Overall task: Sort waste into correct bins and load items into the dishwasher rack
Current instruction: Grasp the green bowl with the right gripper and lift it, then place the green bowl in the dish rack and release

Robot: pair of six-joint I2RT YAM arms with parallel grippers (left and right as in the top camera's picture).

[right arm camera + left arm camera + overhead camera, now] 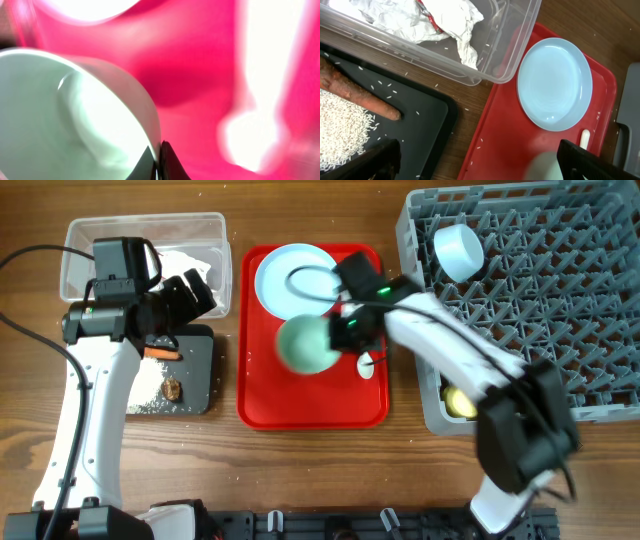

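Note:
The pegs beside the pale blue bowl are empty, so my right gripper should move the pale green bowl to the right in the overhead view next, onto the rack wires there.
My right gripper [345,335] is shut on the rim of the pale green bowl [308,345], holding it over the red tray; the right wrist view shows its fingers [161,160] pinching the bowl wall [75,115]. The pale blue plate [295,278] and white spoon [366,364] lie on the red tray. My left gripper [195,292] is open and empty over the edge between the clear tub [80,235] and the black tray [195,395]. Crumpled paper [435,17] lies in the tub. The carrot [355,95], rice [340,125] and brown lump [173,389] lie on the black tray. The white cup [459,250] and yellow cup [458,402] sit in the dishwasher rack [560,300].
The flat red serving tray [310,405] lies between the bins and the rack. Loose rice grains are scattered on the black tray and on the red tray's edge [485,142]. Black arm bases stand along the front table edge.

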